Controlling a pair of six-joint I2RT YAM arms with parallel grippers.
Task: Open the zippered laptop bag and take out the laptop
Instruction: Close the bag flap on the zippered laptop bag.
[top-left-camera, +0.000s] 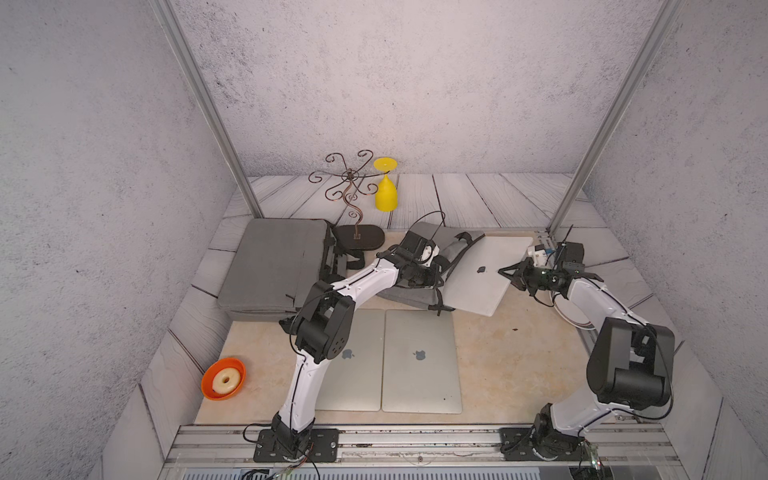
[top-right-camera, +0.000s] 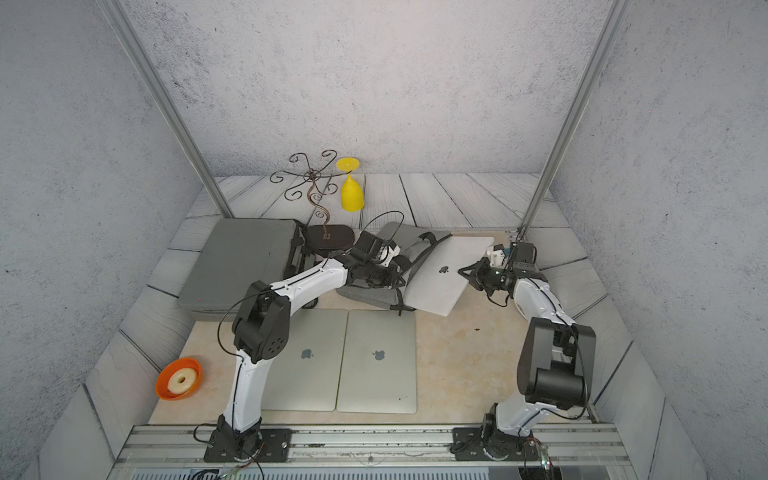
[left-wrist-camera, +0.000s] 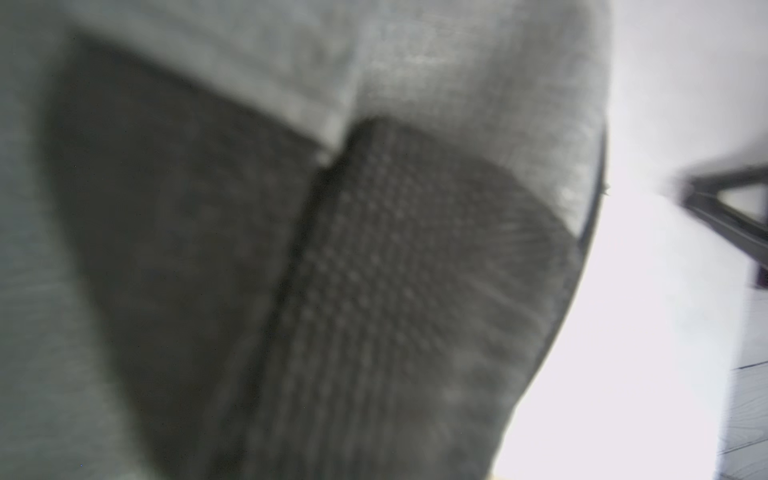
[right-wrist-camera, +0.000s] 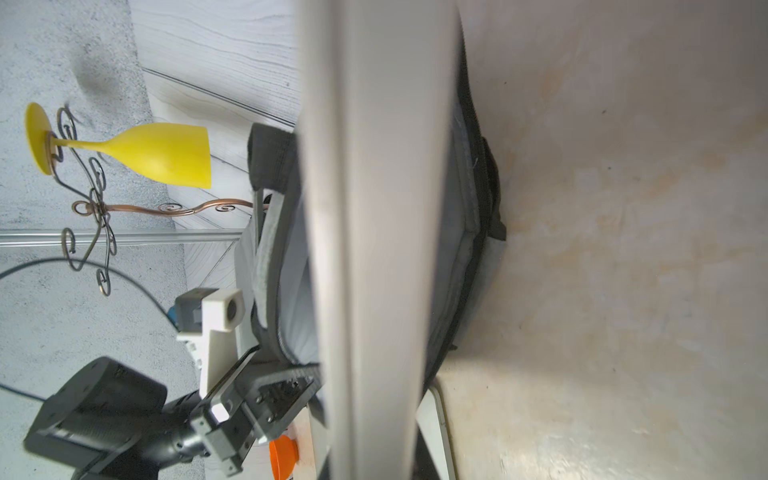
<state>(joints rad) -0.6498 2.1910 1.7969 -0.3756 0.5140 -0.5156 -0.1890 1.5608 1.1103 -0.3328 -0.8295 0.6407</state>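
Observation:
Next, my left gripper stays on the grey bag's fabric (top-left-camera: 430, 291) just beneath it and eases toward the laptop before release, because the laptop is still partly inside.
The grey laptop bag (top-left-camera: 451, 249) (top-right-camera: 415, 249) lies at mid-table with its mouth open toward the right. A silver laptop (top-left-camera: 482, 270) (top-right-camera: 440, 272) sticks more than halfway out of it, tilted, with its far end raised. My right gripper (top-left-camera: 505, 272) (top-right-camera: 464, 272) is shut on the laptop's right edge; in the right wrist view the laptop (right-wrist-camera: 374, 208) runs edge-on through the middle. My left gripper (top-left-camera: 424, 278) (right-wrist-camera: 286, 386) is shut on the rim of the bag's mouth. The left wrist view shows mostly blurred bag fabric (left-wrist-camera: 457, 83) and a black strap (left-wrist-camera: 374, 270).
A second grey bag (top-left-camera: 274, 266) lies back left. Two closed laptops (top-left-camera: 419, 361) (top-left-camera: 357, 365) lie in front. An orange bowl (top-left-camera: 223, 378) with a doughnut sits front left. A wire stand (top-left-camera: 359, 237), with a yellow glass (top-left-camera: 385, 191) hanging upside down from it, stands at the back between the bags.

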